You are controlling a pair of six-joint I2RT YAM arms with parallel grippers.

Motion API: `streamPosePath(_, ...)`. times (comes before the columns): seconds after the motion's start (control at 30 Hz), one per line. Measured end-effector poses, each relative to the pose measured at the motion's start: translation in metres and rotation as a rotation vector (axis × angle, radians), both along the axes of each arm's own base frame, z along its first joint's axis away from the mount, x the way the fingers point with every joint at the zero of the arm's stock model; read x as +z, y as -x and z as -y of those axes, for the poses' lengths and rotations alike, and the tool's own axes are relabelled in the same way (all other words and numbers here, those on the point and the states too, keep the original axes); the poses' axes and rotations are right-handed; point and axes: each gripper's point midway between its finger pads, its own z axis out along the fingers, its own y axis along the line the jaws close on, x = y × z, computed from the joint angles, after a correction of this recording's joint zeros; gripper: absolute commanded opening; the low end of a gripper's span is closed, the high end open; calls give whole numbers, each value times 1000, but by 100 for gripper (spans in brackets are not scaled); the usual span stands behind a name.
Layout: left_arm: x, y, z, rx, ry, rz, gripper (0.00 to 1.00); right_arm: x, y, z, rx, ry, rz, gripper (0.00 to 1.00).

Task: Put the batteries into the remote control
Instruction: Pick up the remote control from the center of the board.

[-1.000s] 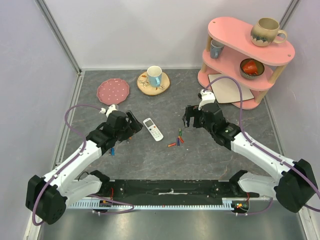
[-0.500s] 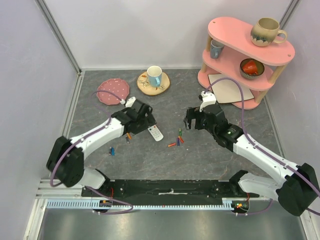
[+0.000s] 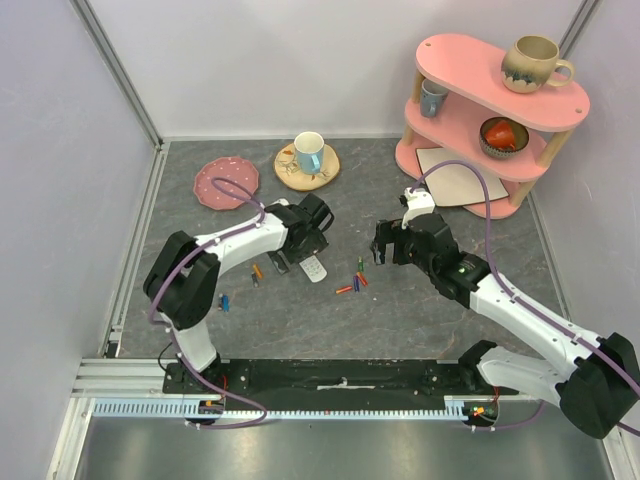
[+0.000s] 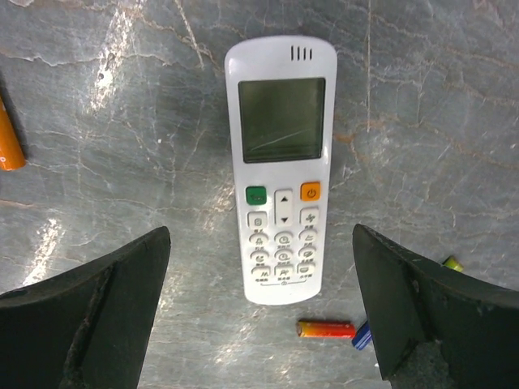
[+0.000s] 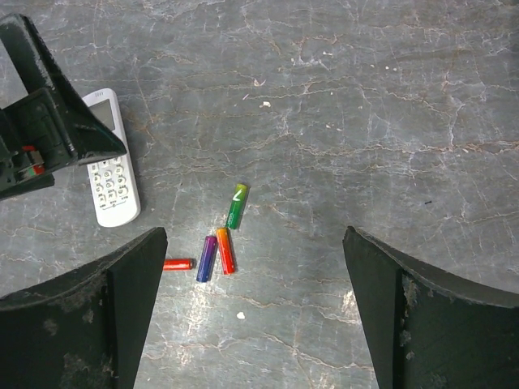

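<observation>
My left gripper lowers its fingers beside both long edges of the white remote control (image 4: 281,170) next, with its keypad (image 4: 283,234) between them, then closes.
The white remote control (image 4: 281,170) lies face up on the grey table, screen facing the wrist camera. In the top view it (image 3: 314,269) is partly covered by my left gripper (image 3: 297,252). The left gripper (image 4: 261,243) is open and hovers over the remote, one finger on each side, not touching it. Green (image 5: 236,206), purple (image 5: 207,258), orange (image 5: 225,250) and red (image 5: 178,264) batteries lie together right of the remote. My right gripper (image 5: 253,239) is open and empty above them; it shows in the top view (image 3: 385,243) too. An orange battery (image 3: 258,271) and a blue one (image 3: 225,302) lie further left.
A pink plate (image 3: 226,183) and a cup on a wooden coaster (image 3: 308,152) stand at the back. A pink three-tier shelf (image 3: 490,120) with a mug, a bowl and a small cup stands back right, a white mat (image 3: 458,185) at its foot. Walls enclose the table.
My left arm has swung from the left side to the right and forward, and its open gripper now hangs over the remote. The right arm has barely shifted.
</observation>
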Motion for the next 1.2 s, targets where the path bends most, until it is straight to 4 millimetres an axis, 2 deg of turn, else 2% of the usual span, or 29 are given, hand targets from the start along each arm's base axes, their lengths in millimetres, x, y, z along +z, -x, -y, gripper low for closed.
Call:
streamPosePath(0.13,-2,-6,1,31,-22,-4,97,1,0,0,1,-2,2,98)
streamPosePath(0.37,-13,-14,6,41,-43,-25,88,-1,1,1,1,-1,-1,98)
streamPosePath(0.77,-26,-23,-6,79,-54,-47,74,-1,2,0,4,-4,-8,98)
streamPosePath(0.83,-28,-24,-8,83,-52,-47,65,-2,3,0,5,-3,-10,98)
streamPosePath(0.97,-33,-21,-9,73,-52,-51,54,-2,3,0,3,-6,-12,98)
streamPosePath(1.0,-33,-22,-8,67,-49,-49,47,-2,3,0,3,-6,-12,98)
streamPosePath(1.17,-32,-22,-5,42,-35,-45,27,-4,6,2,-1,-5,-25,98)
streamPosePath(1.2,-32,-22,-5,40,-33,-44,20,-3,7,2,0,-5,-25,98)
